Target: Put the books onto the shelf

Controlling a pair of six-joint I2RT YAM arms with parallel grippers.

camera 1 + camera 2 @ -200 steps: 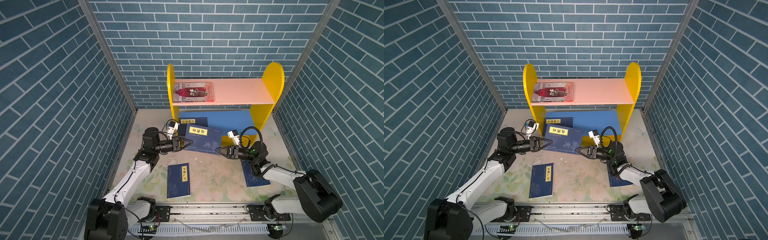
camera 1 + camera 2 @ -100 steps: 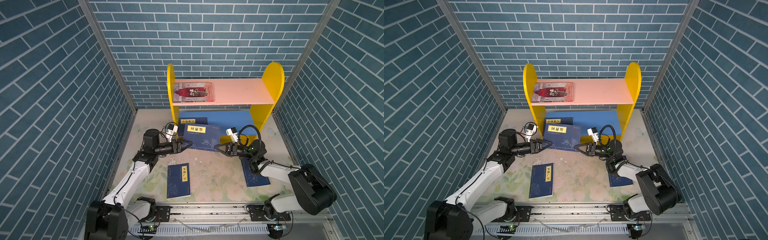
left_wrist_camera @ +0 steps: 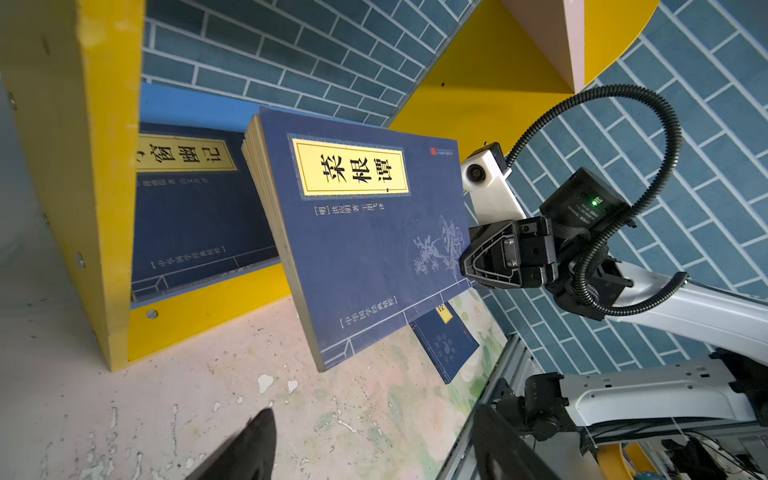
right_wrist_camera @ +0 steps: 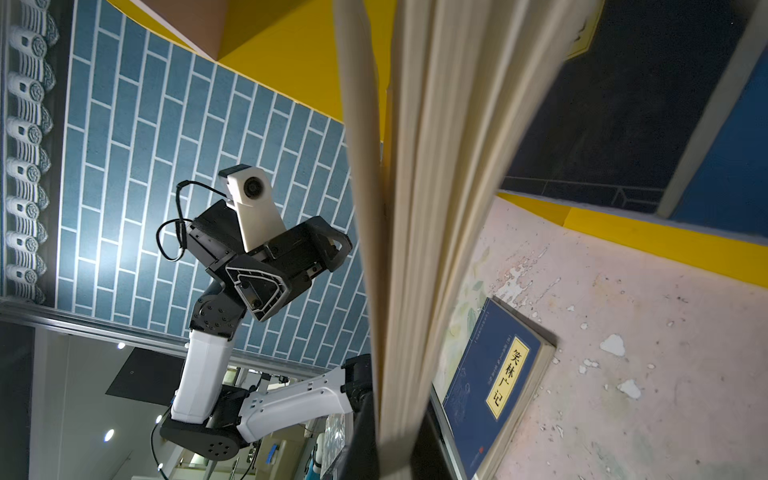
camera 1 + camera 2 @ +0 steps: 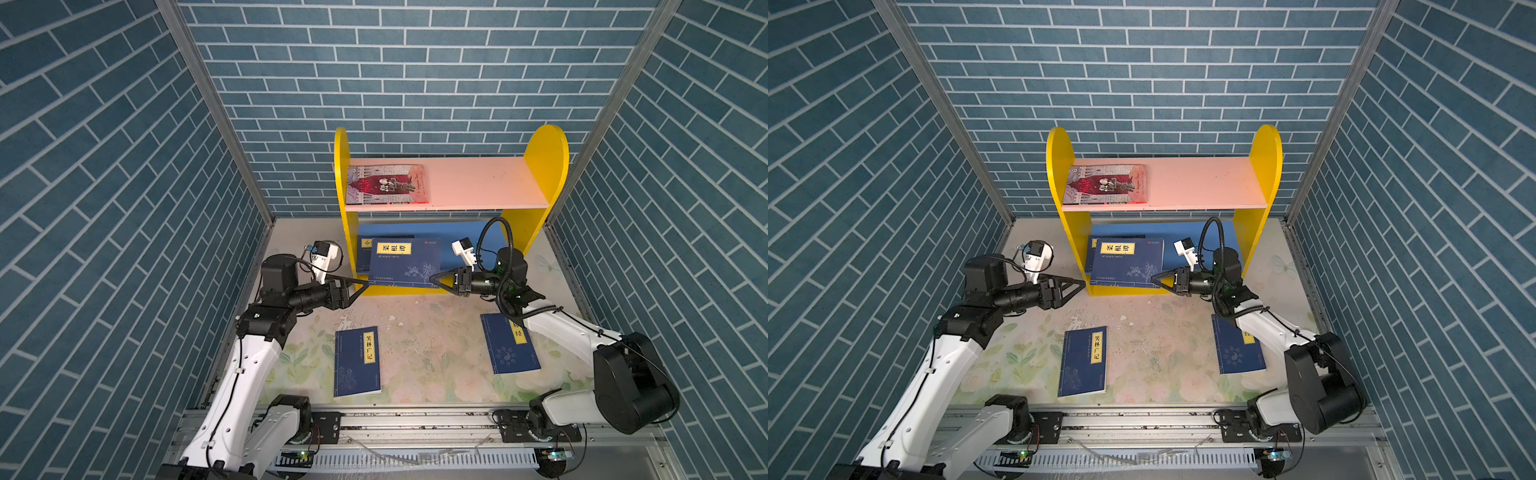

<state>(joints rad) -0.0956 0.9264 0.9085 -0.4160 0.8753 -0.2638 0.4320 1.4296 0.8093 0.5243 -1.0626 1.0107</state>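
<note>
I will next push the book in my right gripper outward onto the second navy book and let go of it.
My right gripper is shut on the right corner of a navy book. The book is tilted over the front of the shelf's blue lower board. It overlaps a second navy book lying on that board. In the right wrist view the held book's page edges run down into the jaws. My left gripper is open just left of the held book, with nothing in it. A grey-and-red book lies on the pink upper board. Two navy books lie flat on the table.
The shelf's yellow side panels flank both boards, and the left panel stands close to my left gripper. Blue brick walls close in the sides and back. A metal rail runs along the front edge.
My left gripper has opened and let go of the navy book's left edge. The right gripper has carried the book a little farther over the lower board.
</note>
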